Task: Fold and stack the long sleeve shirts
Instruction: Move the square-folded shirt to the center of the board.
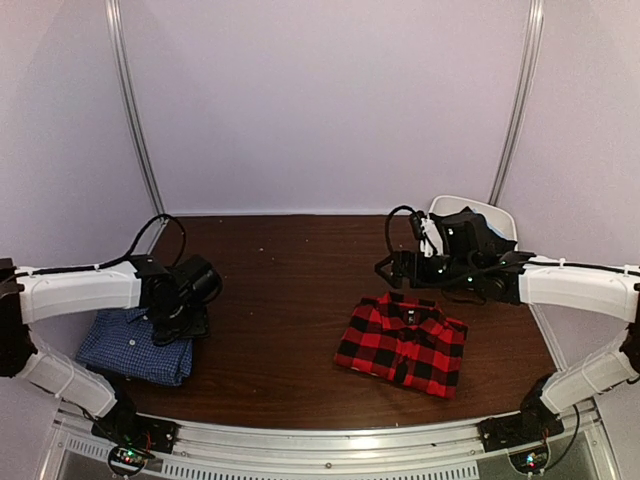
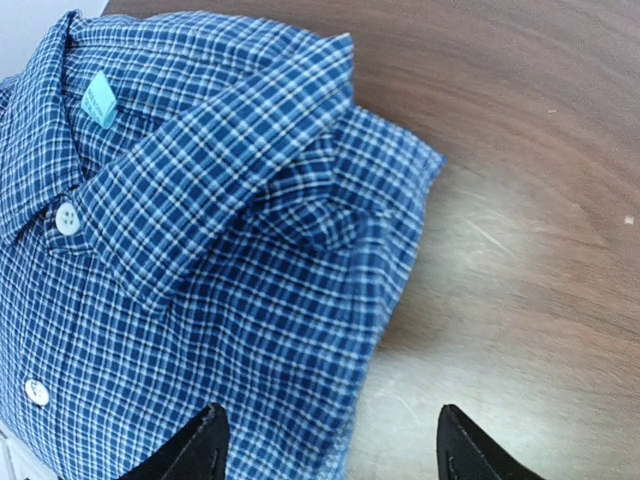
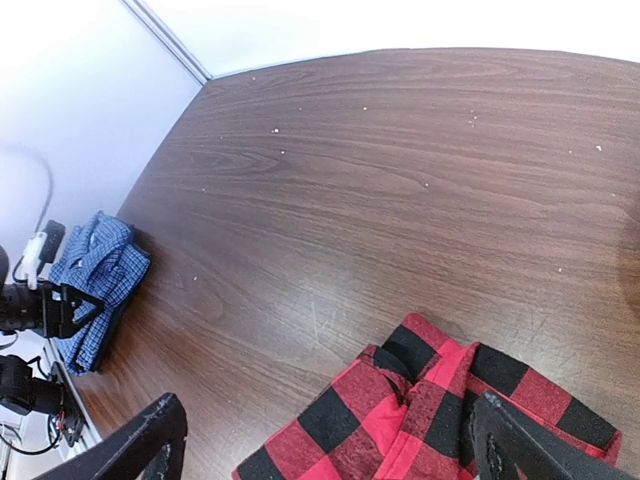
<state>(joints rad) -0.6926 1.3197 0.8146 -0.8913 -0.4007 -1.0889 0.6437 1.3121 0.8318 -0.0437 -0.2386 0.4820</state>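
Next, my left gripper lowers over the blue fine-check shirt's side edge (image 2: 338, 435) and closes on the cloth, since that edge runs between my open fingers.
The blue fine-check shirt (image 1: 125, 345) lies folded at the table's near left, collar and buttons up (image 2: 200, 250); the right wrist view shows it far off at the left (image 3: 95, 270). My left gripper (image 1: 185, 320) hovers over its right edge, open, with nothing between the fingertips (image 2: 328, 425). The red-and-black plaid shirt (image 1: 405, 345) lies folded right of centre. Just behind its far edge my right gripper (image 1: 385, 268) stands open and empty (image 3: 328, 415), with the plaid collar end (image 3: 430, 410) below its jaws.
The dark wooden table (image 1: 290, 270) is bounded by pale walls with two metal poles (image 1: 135, 110). A white object (image 1: 485, 210) stands behind the right arm. A metal rail (image 1: 330, 445) with both arm bases runs along the near edge.
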